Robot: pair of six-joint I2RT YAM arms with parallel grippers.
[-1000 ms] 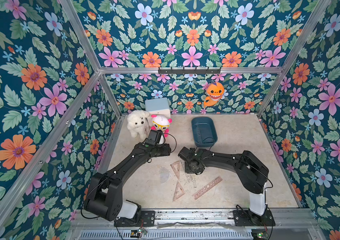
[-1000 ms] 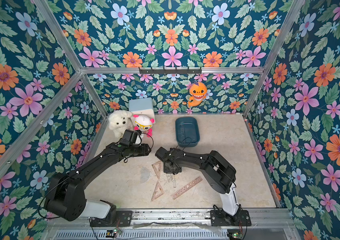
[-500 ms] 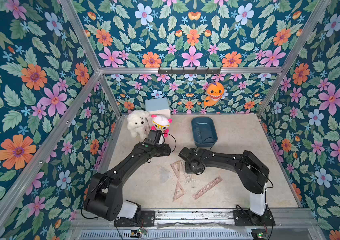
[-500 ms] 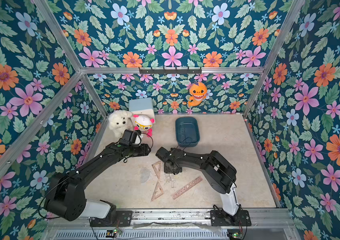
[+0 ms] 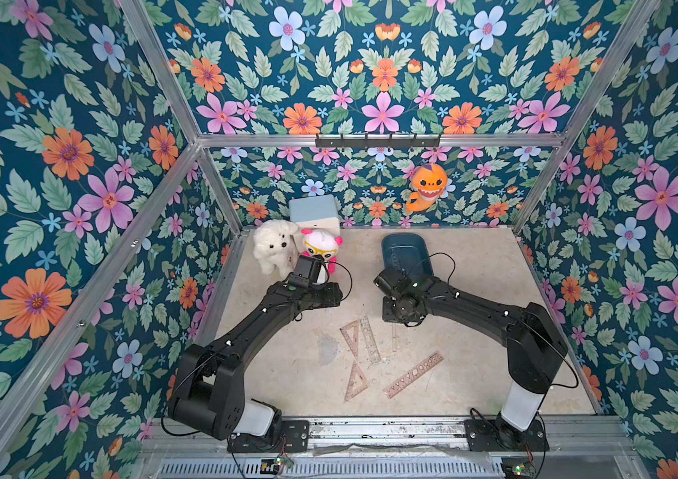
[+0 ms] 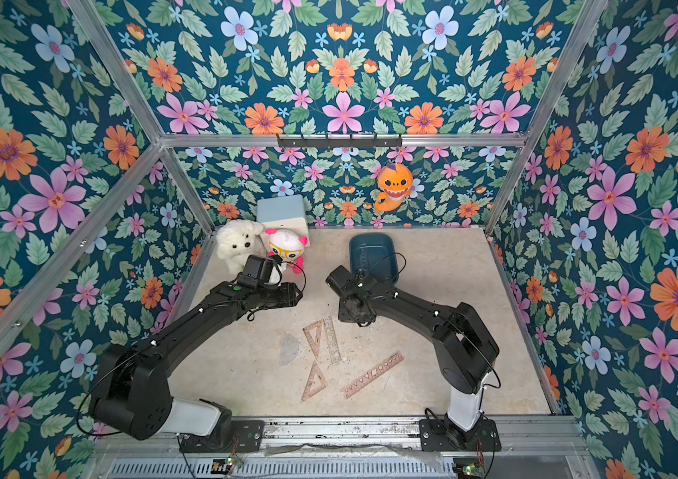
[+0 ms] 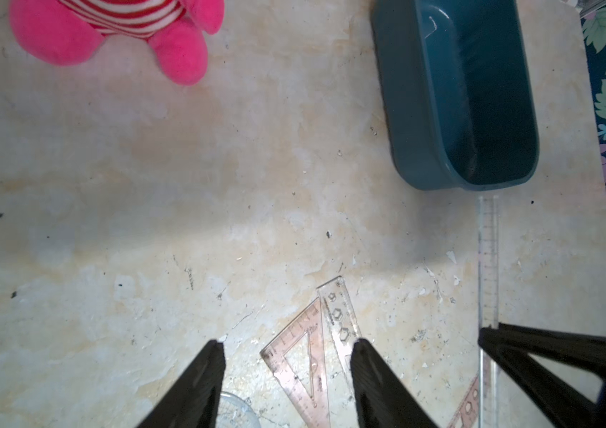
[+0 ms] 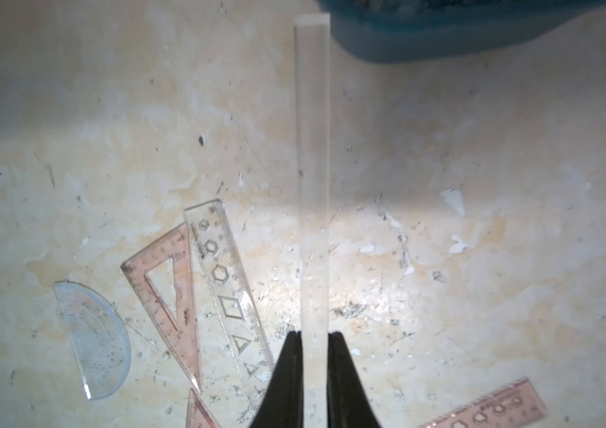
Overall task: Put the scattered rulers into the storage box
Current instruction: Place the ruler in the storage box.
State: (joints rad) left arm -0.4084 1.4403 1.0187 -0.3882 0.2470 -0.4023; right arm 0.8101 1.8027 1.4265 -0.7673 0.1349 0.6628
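My right gripper will next move outward over the open inside of the storage box and release the clear straight ruler (image 8: 312, 148), because the box is outward of that gripper.
My right gripper (image 8: 314, 335) is shut on a clear straight ruler (image 8: 312, 148), gripping it across its width. The ruler's far end reaches the rim of the dark teal storage box (image 8: 405, 40) (image 5: 405, 253) (image 6: 372, 253). My left gripper (image 7: 288, 344) hangs open above the floor and holds nothing. Below it lie a pink set square (image 7: 301, 363) and a clear stencil ruler (image 7: 340, 318). The right gripper (image 5: 401, 315) sits just in front of the box. On the floor also lie a second set square (image 5: 356, 381), a pink stencil ruler (image 5: 414, 374) and a clear protractor (image 8: 94, 344).
A white plush dog (image 5: 273, 249) and a pink-and-white plush toy (image 5: 320, 246) stand at the back left, close behind my left wrist. A pale blue cube box (image 5: 314, 211) sits behind them. An orange toy (image 5: 426, 186) hangs on the back wall.
My right gripper has closed tighter on the clear ruler and shifted back toward the storage box. The left arm has not moved.
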